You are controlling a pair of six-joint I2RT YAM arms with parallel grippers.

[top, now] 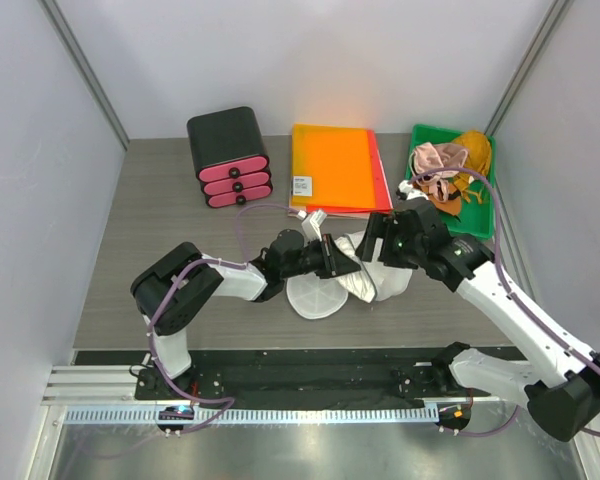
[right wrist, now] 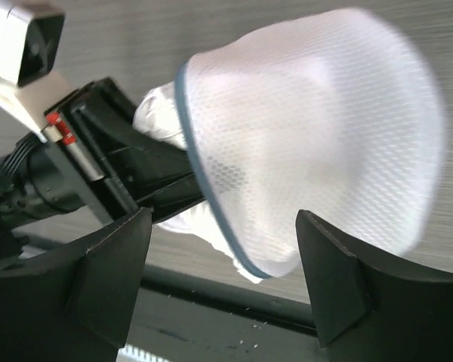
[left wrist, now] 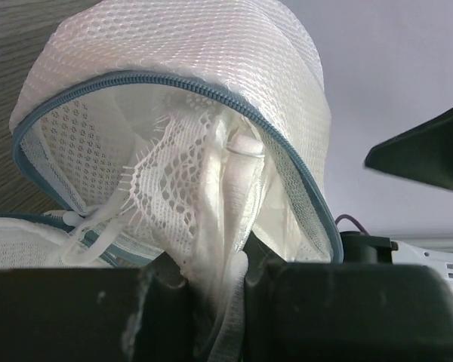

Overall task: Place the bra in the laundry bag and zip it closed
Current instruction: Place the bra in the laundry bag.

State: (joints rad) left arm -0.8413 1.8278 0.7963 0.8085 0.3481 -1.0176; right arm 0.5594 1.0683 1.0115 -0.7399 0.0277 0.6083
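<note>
I should next push my left gripper deeper under the bag's blue-grey zipper rim [left wrist: 174,83], into the domed half's opening [left wrist: 174,162], and let go of the white fabric there, because its pinched end sticks out.
The white mesh laundry bag [top: 325,295] lies open at the table's middle, one half flat, the other domed half [top: 385,278] raised to its right. My left gripper [top: 342,262] is shut on the white lace bra [left wrist: 200,196] and holds it inside the mouth of the domed half [left wrist: 211,53], under the blue-grey zipper rim [left wrist: 174,83]; in its own view the gripper [left wrist: 219,302] pinches the fabric. My right gripper [top: 388,238] is open; in its own view [right wrist: 223,279] the dome [right wrist: 317,143] sits just beyond and between its fingers [right wrist: 109,271]. I cannot tell whether they touch it.
A black drawer unit with pink drawers [top: 228,157] stands at the back left. An orange folder [top: 335,168] lies at the back middle. A green tray [top: 485,215] with several garments sits at the back right, close behind my right arm.
</note>
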